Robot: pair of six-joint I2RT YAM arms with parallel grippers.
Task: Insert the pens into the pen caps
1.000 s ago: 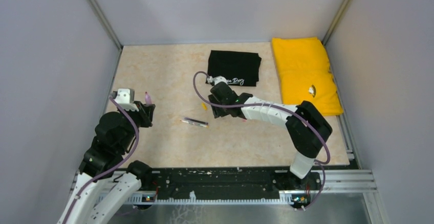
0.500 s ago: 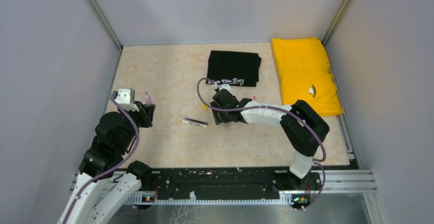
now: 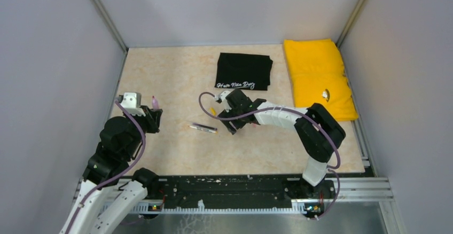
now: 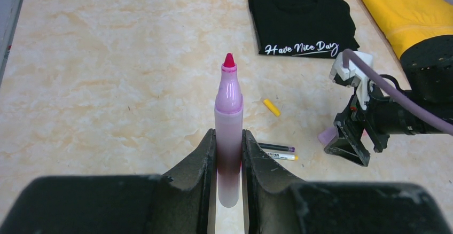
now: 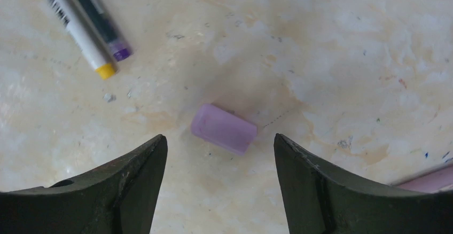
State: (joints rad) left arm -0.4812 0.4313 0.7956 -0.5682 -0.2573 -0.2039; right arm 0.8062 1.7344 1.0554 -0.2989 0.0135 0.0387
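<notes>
The purple cap's middle (image 5: 224, 129) is just below my right gripper, between its wide-open fingers, so they need to go down a little around it and close next.
My left gripper (image 4: 228, 138) is shut on a pale pink pen (image 4: 228, 114) and holds it upright, red tip up, at the table's left (image 3: 154, 103). My right gripper (image 5: 219, 143) is open, its jaws wide apart just above the table. A purple cap (image 5: 224, 129) lies flat just ahead of the gap between them; it also shows in the left wrist view (image 4: 326, 135). A white pen with a yellow tip (image 5: 75, 25) and a black pen with a purple tip (image 5: 101, 23) lie side by side (image 3: 203, 128). An orange-yellow cap (image 4: 271, 107) lies nearby. A pink barrel (image 5: 427, 179) shows at the right edge.
A folded black T-shirt (image 3: 244, 70) lies at the back middle. A folded yellow cloth (image 3: 318, 76) lies at the back right. Grey walls close in the left, back and right sides.
My right gripper has turned and shifted a little toward the near right, over the purple cap. The left arm and its pen have not moved.
</notes>
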